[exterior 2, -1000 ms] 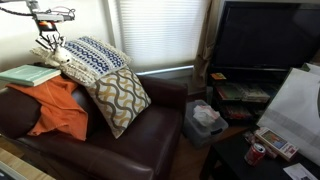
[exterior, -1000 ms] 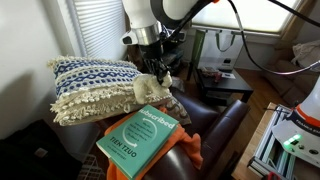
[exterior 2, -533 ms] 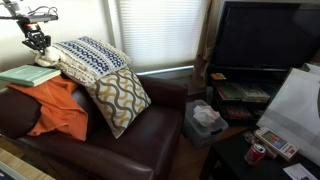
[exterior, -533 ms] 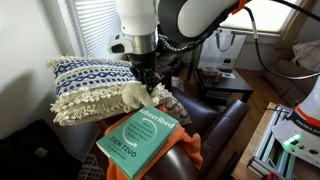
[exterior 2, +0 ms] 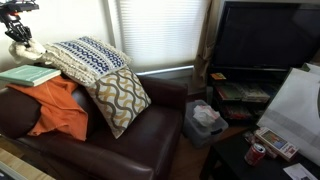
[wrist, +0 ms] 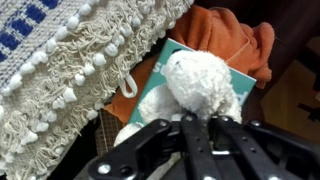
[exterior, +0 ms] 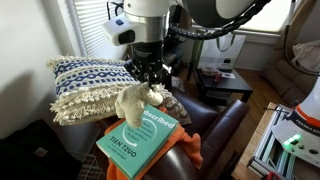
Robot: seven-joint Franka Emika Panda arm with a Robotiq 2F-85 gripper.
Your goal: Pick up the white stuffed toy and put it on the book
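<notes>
The white stuffed toy is still hanging in the air above the teal book, so my gripper will next lower the white stuffed toy (exterior: 134, 102) toward the middle of the cover (exterior: 140, 143) and let it go.
The white stuffed toy (exterior: 134, 102) hangs from my gripper (exterior: 148, 80), which is shut on it and holds it in the air above the teal book (exterior: 140, 140). In the wrist view the fluffy toy (wrist: 200, 85) fills the space just past my jaws (wrist: 190, 125), with the book (wrist: 160, 72) beneath it. In an exterior view the toy (exterior 2: 24, 53) is a small pale shape under my gripper (exterior 2: 18, 30), above the book (exterior 2: 28, 75) at the sofa's end.
The fringed blue-and-cream pillow (exterior: 92, 85) lies right beside the book. An orange cloth (exterior 2: 55, 105) spreads under the book. A wavy-patterned cushion (exterior 2: 118, 98) leans on the dark leather sofa (exterior 2: 130, 140). A television (exterior 2: 265, 40) stands at the far side.
My gripper has lifted the toy off the pillow's edge and carried it up and over the book. The pillow, book and cloth have not moved.
</notes>
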